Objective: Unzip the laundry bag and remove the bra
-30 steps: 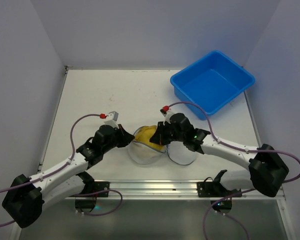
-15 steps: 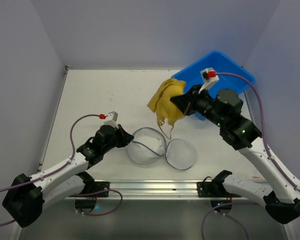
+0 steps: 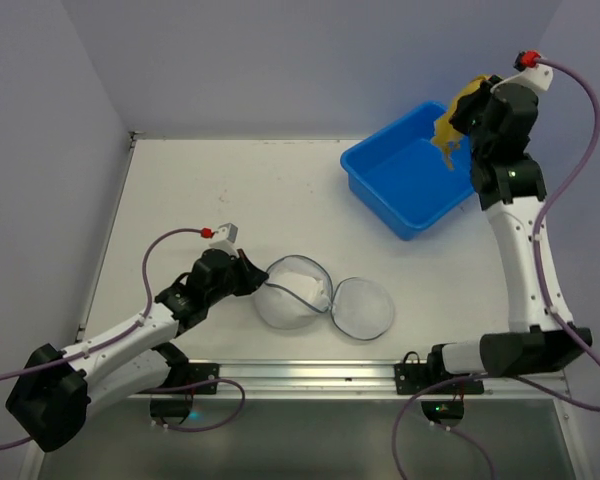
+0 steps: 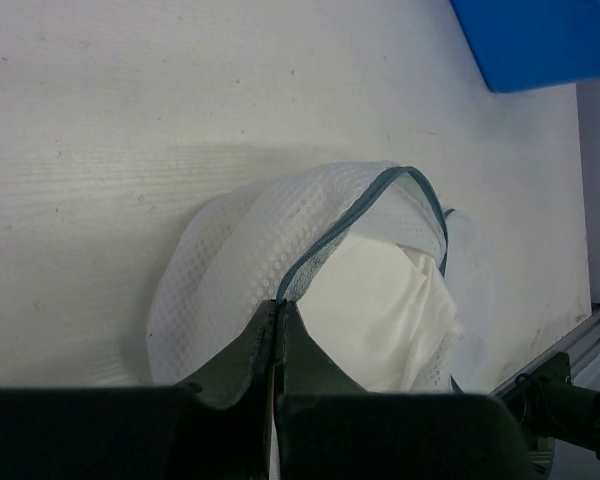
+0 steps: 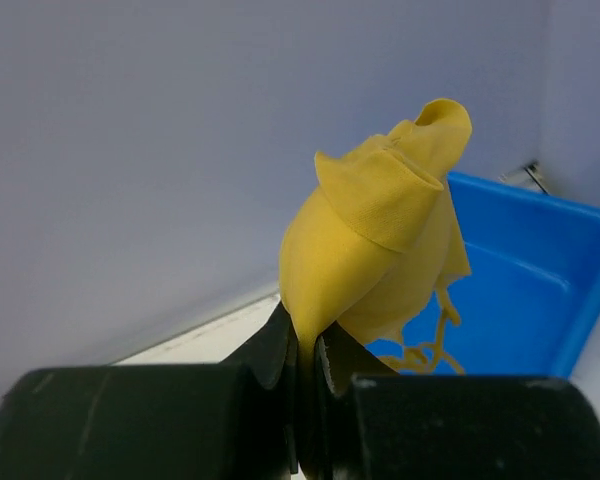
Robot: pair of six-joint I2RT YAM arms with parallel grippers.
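Note:
Because the yellow bra (image 3: 448, 122) hangs high above the blue tub, I will lower my right gripper, tipping it down, into the tub's open inside and release the bra.
The laundry bag (image 3: 363, 308) lies unzipped near the table's front, its two white mesh discs spread side by side. My left gripper (image 3: 252, 277) is shut on the left disc's edge. In the left wrist view its tips (image 4: 280, 312) pinch the mesh right at the bluish zipper rim (image 4: 365, 205), and the bag (image 4: 230, 270) gapes onto loose white cloth. The yellow bra (image 3: 448, 122) hangs high at the back right over the blue tub, with my right gripper (image 3: 464, 112) shut on it. The right wrist view shows the bra (image 5: 380, 230) bunched between my right gripper's (image 5: 310, 345) jaws, straps dangling.
A blue plastic tub (image 3: 420, 170) stands at the back right of the table, also seen below the bra in the right wrist view (image 5: 540, 270) and at the top corner of the left wrist view (image 4: 540, 40). Grey walls enclose the table on three sides.
The right arm pulled the yellow bra out of the bag and swung it up and back to the right, above the blue tub. The left gripper kept its hold on the bag.

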